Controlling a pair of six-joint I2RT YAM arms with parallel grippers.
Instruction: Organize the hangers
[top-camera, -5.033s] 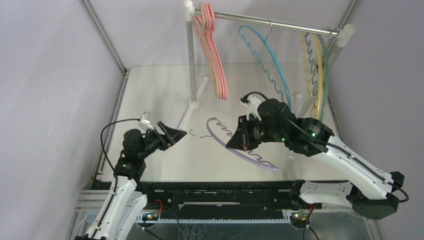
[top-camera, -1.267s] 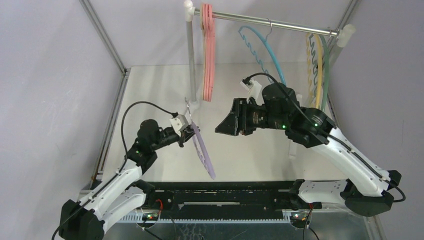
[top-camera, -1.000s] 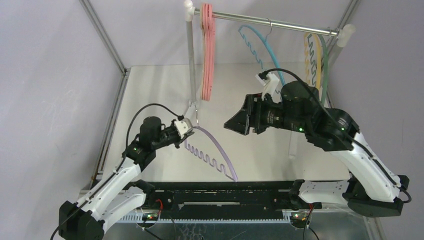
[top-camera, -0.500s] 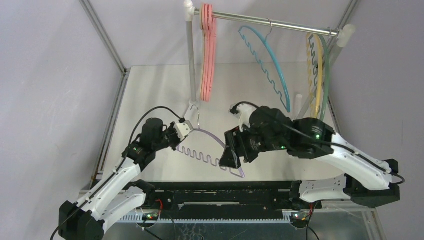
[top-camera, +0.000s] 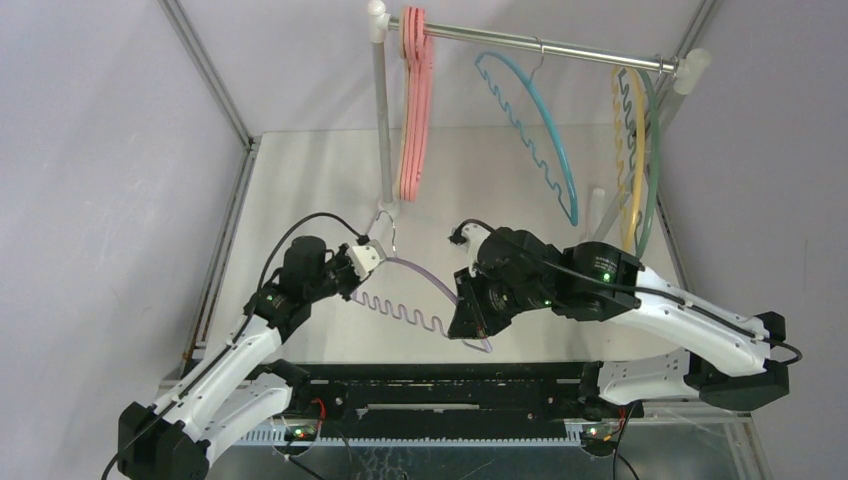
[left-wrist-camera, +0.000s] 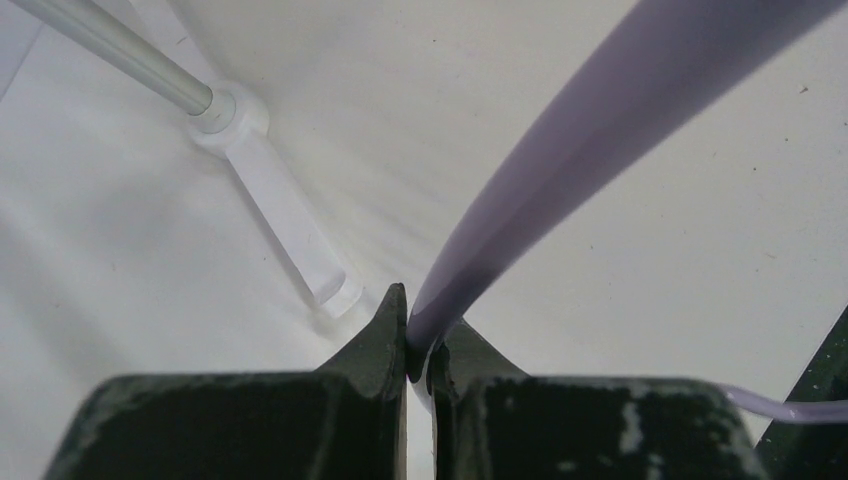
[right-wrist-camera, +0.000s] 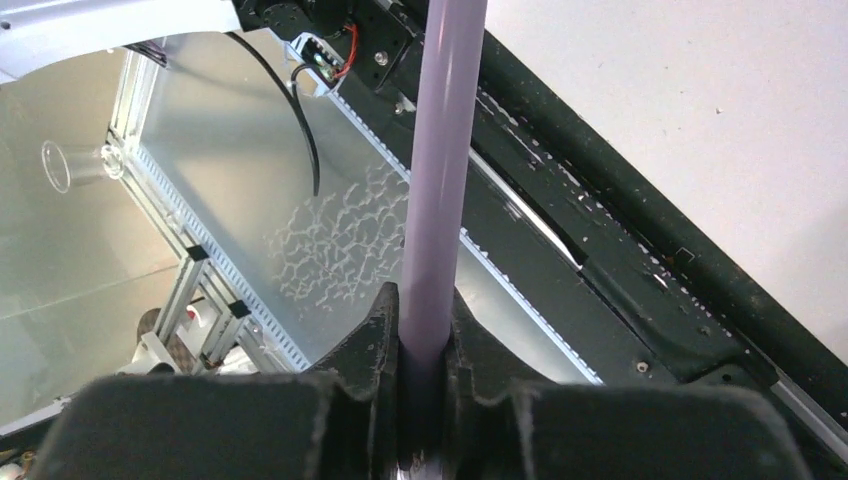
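Observation:
My right gripper raises the purple hanger (top-camera: 410, 312) outward next and releases it on the bar's bare part beside the blue hanger, above and outward of the gripper.
A purple hanger (top-camera: 410, 312) with a wavy bar hangs above the table between my two grippers. My left gripper (top-camera: 372, 255) is shut on its arc near the metal hook, seen close up as the left gripper (left-wrist-camera: 418, 335) pinching the purple hanger (left-wrist-camera: 600, 130). My right gripper (top-camera: 468, 318) is shut on the arc's other end; in the wrist view the right gripper (right-wrist-camera: 425, 310) clamps the purple hanger (right-wrist-camera: 445, 150). On the rail (top-camera: 580, 52) hang several pink hangers (top-camera: 412, 110), a blue hanger (top-camera: 545, 130), a yellow hanger (top-camera: 632, 150) and a green hanger (top-camera: 653, 150).
The rail rests on white poles (top-camera: 381, 120), with a white foot (left-wrist-camera: 290, 220) on the table just beyond my left gripper. A black frame (top-camera: 440, 375) runs along the table's near edge. Grey walls close in both sides.
My right gripper came down from mid-air to the purple hanger's free end and shut on it. The left gripper had taken its grip just before that, and then the hanger swung round.

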